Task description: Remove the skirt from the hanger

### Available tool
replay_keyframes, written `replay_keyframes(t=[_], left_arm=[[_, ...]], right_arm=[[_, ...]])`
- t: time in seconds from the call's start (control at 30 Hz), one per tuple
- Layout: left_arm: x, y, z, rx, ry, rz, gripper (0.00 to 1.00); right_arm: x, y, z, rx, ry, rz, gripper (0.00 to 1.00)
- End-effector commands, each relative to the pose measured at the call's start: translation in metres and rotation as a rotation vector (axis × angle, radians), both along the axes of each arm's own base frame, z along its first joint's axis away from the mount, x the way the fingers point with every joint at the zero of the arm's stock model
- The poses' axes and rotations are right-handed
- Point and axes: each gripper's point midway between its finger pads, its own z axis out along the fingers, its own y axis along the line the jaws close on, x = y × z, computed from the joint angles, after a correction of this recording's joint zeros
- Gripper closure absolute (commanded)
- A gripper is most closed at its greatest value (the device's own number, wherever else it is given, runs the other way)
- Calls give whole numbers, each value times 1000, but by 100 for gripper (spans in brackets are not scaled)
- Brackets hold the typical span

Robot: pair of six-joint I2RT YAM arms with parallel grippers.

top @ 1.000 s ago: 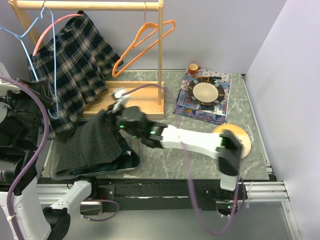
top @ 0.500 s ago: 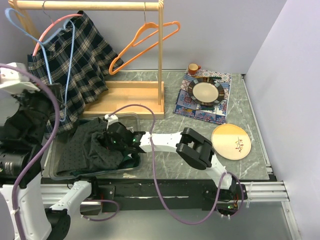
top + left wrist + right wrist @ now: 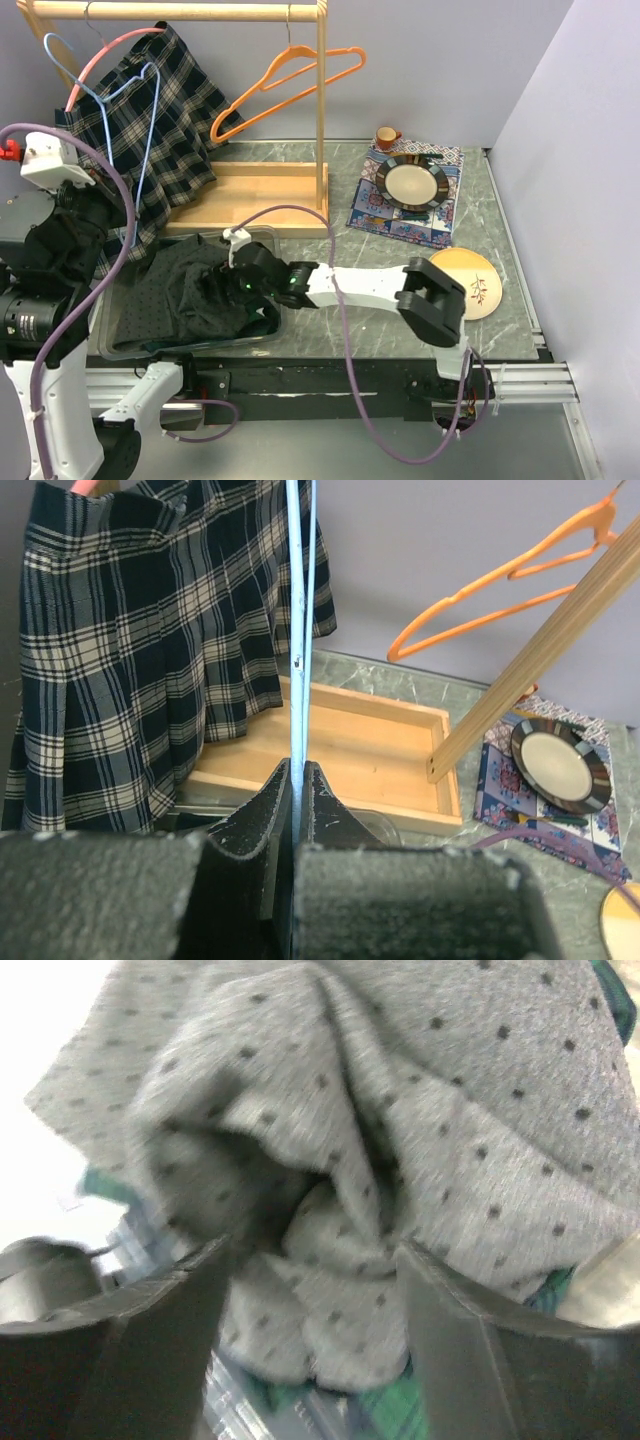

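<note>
The bare blue hanger (image 3: 148,130) will move outward with my left gripper, onto the rack's bar between the pink and orange hangers.
A grey dotted skirt (image 3: 185,285) lies bunched in a clear bin (image 3: 262,237) at the near left. My right gripper (image 3: 240,268) hovers right over it, open. In the right wrist view the skirt (image 3: 420,1090) fills the frame and a fold bulges between the spread fingers of the gripper (image 3: 312,1250). My left gripper (image 3: 118,222) is shut on the lower wire of a bare blue hanger (image 3: 148,130), held up beside the rack. In the left wrist view the hanger (image 3: 300,630) runs straight up from the closed gripper (image 3: 299,780).
A plaid skirt (image 3: 170,120) hangs on a pink hanger (image 3: 100,55) from the wooden rack (image 3: 322,110), with an orange hanger (image 3: 290,85) beside it. At the right sit a patterned mat, a dark-rimmed plate (image 3: 412,182), a small cup (image 3: 386,136) and a yellow plate (image 3: 480,275).
My right gripper carried the dotted skirt down into the bin and opened, letting it go. The left arm shifted with the blue hanger, which now stands more upright.
</note>
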Motion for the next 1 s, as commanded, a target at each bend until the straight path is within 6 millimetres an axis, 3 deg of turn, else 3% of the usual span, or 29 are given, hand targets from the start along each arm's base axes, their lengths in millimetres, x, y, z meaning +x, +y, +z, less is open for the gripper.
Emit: replay_keyframes(t=[0.0,0.03,0.07,0.2,0.27,0.3,0.37,0.4,0.47,0.5,0.57,0.6,0.67,0.7,0.77,0.97], left_arm=[[9,-7,2,43,11,-51,99],[11,-8,2,44,14,-59,99],[13,-9,1,48,19,-64,99],[29,-9,0,93,18,-75,99],[37,-15,6,100,6,-105,99],[45,-17,7,88,2,-111,99],[54,-32,17,57,-47,-184,99],[57,-34,20,51,-58,-191,99],[76,-34,16,53,-34,-189,99],[82,-33,19,57,-37,-180,99],[103,-33,15,84,-25,-183,99],[109,-33,18,89,-32,-183,99],[127,-32,17,108,-20,-179,99],[131,-33,20,116,-32,-180,99],[145,-33,17,135,-37,-180,99],[163,-41,43,129,-164,-196,99]], right_arm=[[-13,-12,56,57,-38,56,9],[-12,-15,74,81,-55,49,4],[-10,-20,79,71,-68,34,0],[-8,-43,129,121,-132,1,0],[-12,-53,143,138,-147,6,0],[-17,-61,163,177,-160,9,0],[-24,-71,178,206,-156,14,0],[-29,-81,201,254,-175,19,0],[-43,-90,217,294,-188,54,0],[-48,-102,237,340,-208,49,0],[-51,-114,242,373,-208,36,0],[-56,-128,258,420,-221,31,0],[-56,-139,257,451,-227,2,0],[-59,-150,268,490,-240,-8,0],[-57,-158,265,505,-247,-33,0],[-60,-174,267,571,-290,-42,0]])
